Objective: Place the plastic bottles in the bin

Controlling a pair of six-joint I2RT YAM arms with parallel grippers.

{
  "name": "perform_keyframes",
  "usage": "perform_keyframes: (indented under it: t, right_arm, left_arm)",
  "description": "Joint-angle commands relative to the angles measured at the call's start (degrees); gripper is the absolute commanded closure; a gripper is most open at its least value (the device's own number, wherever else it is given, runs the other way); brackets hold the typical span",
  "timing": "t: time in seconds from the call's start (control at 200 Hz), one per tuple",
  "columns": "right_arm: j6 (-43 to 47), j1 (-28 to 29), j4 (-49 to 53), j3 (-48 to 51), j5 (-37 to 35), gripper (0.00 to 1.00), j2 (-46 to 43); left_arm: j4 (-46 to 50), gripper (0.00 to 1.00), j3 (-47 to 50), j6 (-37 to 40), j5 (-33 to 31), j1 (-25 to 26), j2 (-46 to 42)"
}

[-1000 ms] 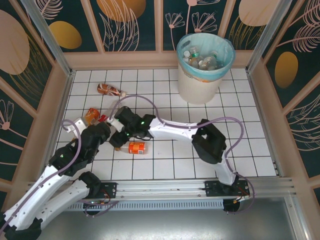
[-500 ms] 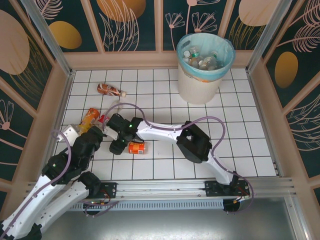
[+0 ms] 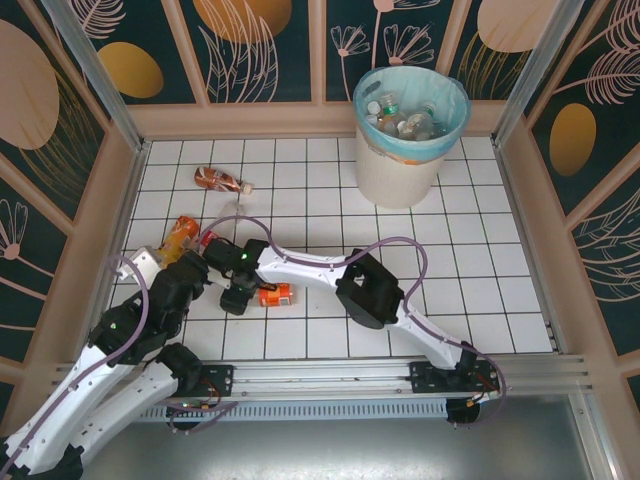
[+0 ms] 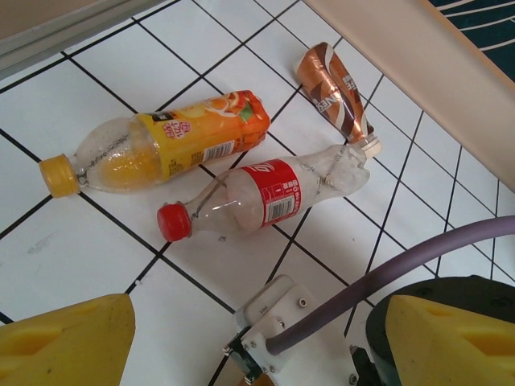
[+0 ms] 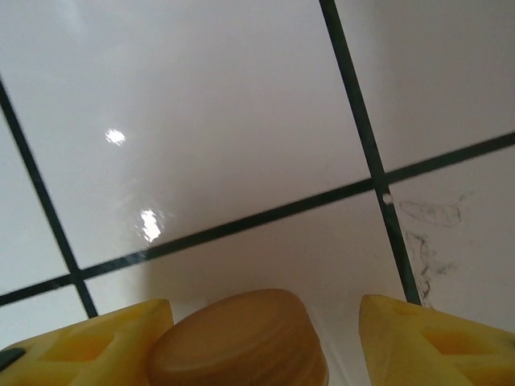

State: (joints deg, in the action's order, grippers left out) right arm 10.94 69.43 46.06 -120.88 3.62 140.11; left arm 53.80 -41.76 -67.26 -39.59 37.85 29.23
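Observation:
My right gripper closes its yellow fingers on the brownish cap (image 5: 237,338) next, since the cap already sits between them. It stays low at the bottle's end with the cap.
A small bottle with an orange label (image 3: 275,294) lies on the tiled floor. My right gripper (image 3: 237,296) is at its cap end. In the right wrist view its brownish cap (image 5: 237,338) sits between the yellow fingertips of my right gripper (image 5: 261,338): it touches the left one and a gap stays to the right one, so the jaws are open. My left gripper (image 3: 190,273) (image 4: 257,342) is open and holds nothing. Ahead of it lie an orange juice bottle (image 4: 161,149) (image 3: 181,232), a red-labelled bottle (image 4: 265,193) and a crumpled brown bottle (image 4: 334,88) (image 3: 220,180). The bin (image 3: 410,150) stands at the back right and holds several bottles.
The right arm's wrist block and purple cable (image 4: 386,269) lie between my left gripper's fingers. Both arms crowd the left middle of the floor (image 3: 330,190). A raised beige wall (image 3: 120,200) runs close along the left side. The bin's rim stands well above the floor.
The right arm has reached further left and its gripper has come down round the orange-labelled bottle's cap. The left arm has drawn back a little. No bottle has moved.

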Motion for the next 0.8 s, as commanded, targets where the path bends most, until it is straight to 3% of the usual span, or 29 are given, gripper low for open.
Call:
perform_keyframes:
  t: [0.0,0.405,0.626,0.796]
  right_arm:
    - [1.6,0.5,4.6,-2.7,-2.9,0.39,1.1]
    - [-1.2,-2.0,3.0,0.7,-2.3,0.63,-4.5]
    - [-6.7,-9.3,-7.3,12.1,-0.2,0.68,-21.4]
    - [-10.4,-19.3,-16.9,19.1,-3.6,0.71,-37.6]
  left_arm:
    - [-1.0,0.18,0.9,1.1,-0.9,0.1,-0.7]
    - [-3.7,0.19,0.8,4.3,-0.4,0.1,0.1]
    - [-12.0,0.19,-1.9,12.4,1.8,0.1,4.5]
    - [-22.7,0.19,-6.7,21.7,8.9,0.1,14.0]
